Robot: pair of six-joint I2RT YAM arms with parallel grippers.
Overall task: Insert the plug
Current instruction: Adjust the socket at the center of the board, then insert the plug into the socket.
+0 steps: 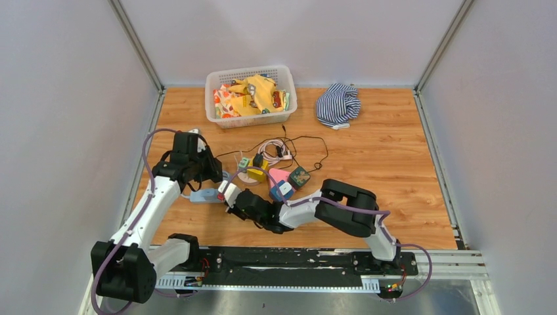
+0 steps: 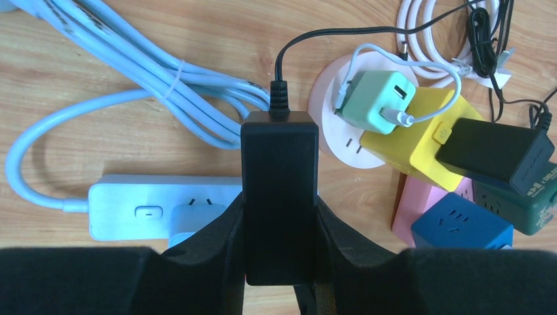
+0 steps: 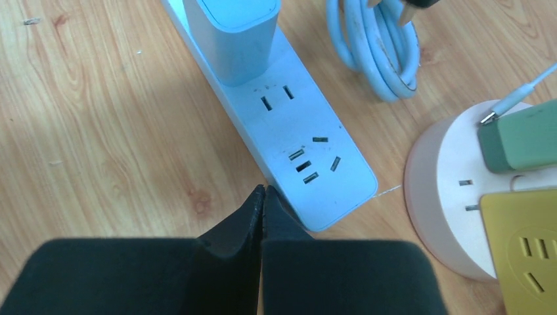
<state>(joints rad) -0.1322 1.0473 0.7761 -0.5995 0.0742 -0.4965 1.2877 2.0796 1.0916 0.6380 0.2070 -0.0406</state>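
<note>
The power strip's end sockets are empty, so I need to move my left gripper down to the right in the top view, onto those sockets, and release the adapter there.
A black power adapter [image 2: 279,157] with a thin black cord is clamped between my left gripper's fingers [image 2: 279,220] and hangs over the pale blue power strip [image 2: 131,207], across its right part. The adapter's prongs are hidden. In the top view the left gripper [image 1: 209,172] is just above the strip [image 1: 205,195]. My right gripper [image 3: 263,192] is shut and empty, its tips against the strip's near edge [image 3: 309,151], beside a free socket. It shows in the top view [image 1: 231,200] at the strip's right end. A pale blue plug [image 3: 230,33] sits in the strip.
The strip's coiled blue cable [image 2: 164,79] lies behind it. To the right are a round pink socket [image 2: 335,131], a green charger [image 2: 378,98], a yellow cube [image 2: 420,134], another black adapter [image 2: 499,154] and a blue cube [image 2: 460,223]. A white basket [image 1: 213,85] and striped cloth [image 1: 338,104] lie at the back.
</note>
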